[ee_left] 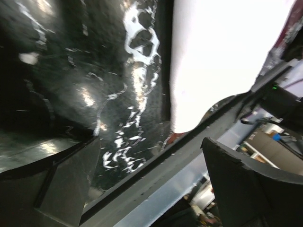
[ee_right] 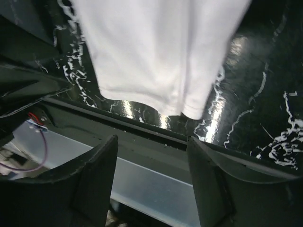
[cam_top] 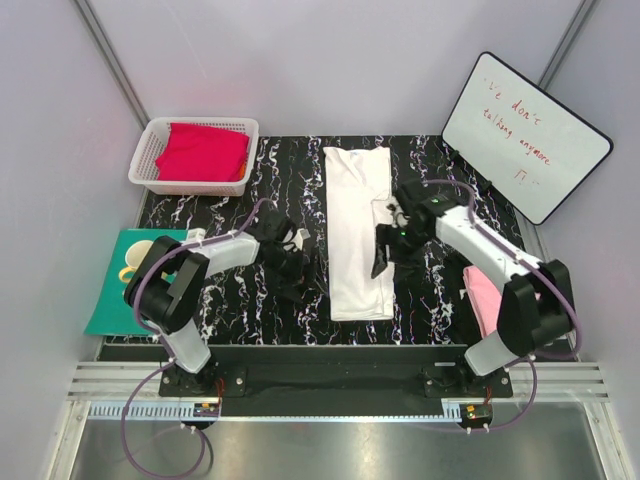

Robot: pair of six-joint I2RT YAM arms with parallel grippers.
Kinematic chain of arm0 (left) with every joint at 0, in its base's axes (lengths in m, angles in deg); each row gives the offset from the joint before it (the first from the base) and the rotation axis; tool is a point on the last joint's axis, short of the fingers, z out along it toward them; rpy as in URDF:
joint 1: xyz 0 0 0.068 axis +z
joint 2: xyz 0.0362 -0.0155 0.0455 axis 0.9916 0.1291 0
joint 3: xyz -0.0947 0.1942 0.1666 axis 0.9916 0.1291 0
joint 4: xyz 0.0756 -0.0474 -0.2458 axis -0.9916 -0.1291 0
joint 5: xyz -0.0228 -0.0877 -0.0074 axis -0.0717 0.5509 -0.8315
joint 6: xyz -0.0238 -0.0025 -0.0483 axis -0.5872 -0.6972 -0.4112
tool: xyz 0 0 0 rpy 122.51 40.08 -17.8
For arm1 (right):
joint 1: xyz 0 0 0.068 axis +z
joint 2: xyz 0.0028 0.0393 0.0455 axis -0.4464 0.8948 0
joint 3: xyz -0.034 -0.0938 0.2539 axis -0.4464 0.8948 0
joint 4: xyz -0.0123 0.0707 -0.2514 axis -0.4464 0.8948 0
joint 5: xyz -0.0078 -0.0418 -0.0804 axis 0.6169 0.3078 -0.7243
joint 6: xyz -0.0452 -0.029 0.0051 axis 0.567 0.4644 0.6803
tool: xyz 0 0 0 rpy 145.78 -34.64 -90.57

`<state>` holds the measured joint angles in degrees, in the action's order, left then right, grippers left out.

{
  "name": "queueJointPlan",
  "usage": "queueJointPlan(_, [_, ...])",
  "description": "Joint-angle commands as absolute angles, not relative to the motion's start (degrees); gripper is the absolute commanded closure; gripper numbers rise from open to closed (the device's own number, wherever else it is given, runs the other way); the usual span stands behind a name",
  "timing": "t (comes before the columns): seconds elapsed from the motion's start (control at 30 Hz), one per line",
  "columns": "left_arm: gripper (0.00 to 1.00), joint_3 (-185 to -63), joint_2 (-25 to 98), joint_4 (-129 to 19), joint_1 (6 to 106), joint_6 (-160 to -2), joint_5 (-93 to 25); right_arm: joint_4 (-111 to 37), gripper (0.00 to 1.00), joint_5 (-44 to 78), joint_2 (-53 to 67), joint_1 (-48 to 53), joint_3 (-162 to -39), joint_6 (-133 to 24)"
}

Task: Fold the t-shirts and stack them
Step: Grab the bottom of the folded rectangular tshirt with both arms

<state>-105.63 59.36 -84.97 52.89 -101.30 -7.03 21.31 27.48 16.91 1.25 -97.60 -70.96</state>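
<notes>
My left gripper should move down and back, then close on the folded white t-shirt's near corner, uncovered to the right in the top view.
A white t-shirt (cam_top: 358,230) lies folded into a long strip down the middle of the black marbled table; its near end also shows in the left wrist view (ee_left: 218,61) and in the right wrist view (ee_right: 161,52). A crimson red t-shirt (cam_top: 203,151) sits in a white basket (cam_top: 150,150) at the back left. A pale pink t-shirt (cam_top: 484,294) lies at the right, partly behind the right arm. My left gripper (cam_top: 305,270) is open and empty just left of the white strip. My right gripper (cam_top: 382,262) is open and empty at the strip's right edge.
A teal-green mat (cam_top: 112,290) with a cup picture lies at the left edge. A whiteboard (cam_top: 525,135) with red writing leans at the back right. Grey walls close in the sides, and a metal rail runs along the near edge.
</notes>
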Motion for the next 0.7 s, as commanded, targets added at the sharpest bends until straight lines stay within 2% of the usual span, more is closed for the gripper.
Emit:
queueJointPlan(0.0, [0.08, -100.1, 58.6, -74.1, 51.3, -108.6, -2.2, 15.9, 0.32, 36.4, 13.5, -6.2, -84.5, -74.9])
queueJointPlan(0.03, [0.14, -99.4, 59.0, -73.2, 50.7, -109.2, -1.9, 15.1, 0.3, 37.3, 13.3, -6.6, -82.7, -75.2])
queueJointPlan(0.1, [0.19, -98.0, 59.6, -71.0, 49.9, -111.2, -1.0, 12.9, 0.28, 39.8, 13.3, -6.7, -78.8, -76.7])
queueJointPlan(0.17, [0.28, -97.4, 60.5, -69.9, 48.5, -113.1, -0.9, 10.9, 0.26, 40.3, 13.7, -6.7, -75.9, -77.5])
queueJointPlan(0.27, [0.32, -96.2, 62.2, -65.8, 46.6, -116.6, -0.3, 8.1, 0.26, 41.2, 14.6, -6.7, -72.9, -78.8])
queueJointPlan(0.67, [0.53, -99.8, 70.3, -54.9, 41.0, -126.0, 0.2, 4.5, 0.42, 36.9, 14.5, -6.7, -67.7, -80.7])
